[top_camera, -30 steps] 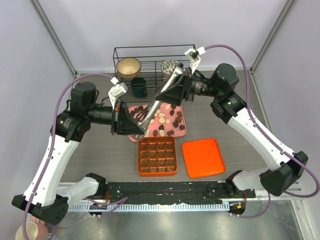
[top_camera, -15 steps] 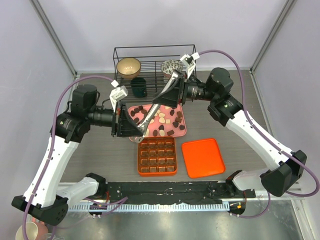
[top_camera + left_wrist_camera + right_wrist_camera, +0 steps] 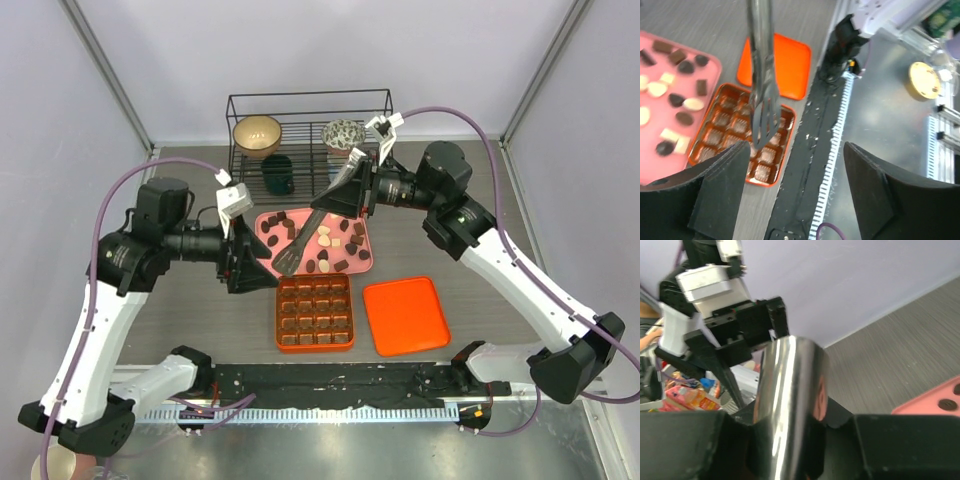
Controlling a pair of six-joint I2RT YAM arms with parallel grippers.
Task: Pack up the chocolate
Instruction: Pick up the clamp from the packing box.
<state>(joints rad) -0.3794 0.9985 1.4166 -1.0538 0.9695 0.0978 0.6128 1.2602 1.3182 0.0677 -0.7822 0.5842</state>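
Next, my right gripper first lowers over the pink tray (image 3: 935,402) and tilts the slanted metal tongs upright, to get the tongs' tips toward the chocolate.
The chocolate (image 3: 325,240) lies as several dark, tan and cream pieces on a pink tray (image 3: 362,262), seen again as the chocolate (image 3: 685,104) in the left wrist view. A pair of metal tongs with slotted tips slants down over the tray. My right gripper (image 3: 340,195) is shut on its handle (image 3: 790,405). The tongs' tips hang above the orange gridded box (image 3: 730,145). My left gripper (image 3: 258,268) stands open just left of the tips, nothing between its fingers (image 3: 725,175).
The orange gridded box (image 3: 315,312) sits in front of the pink tray, with its flat orange lid (image 3: 405,315) to the right. A black wire rack (image 3: 310,100) at the back holds a tan bowl (image 3: 257,133), a dark cup (image 3: 278,175) and a speckled bowl (image 3: 343,132).
The left gripper has opened, let go of the tongs and drawn back to the left. The right gripper has closed on the tongs' handle and now carries them alone.
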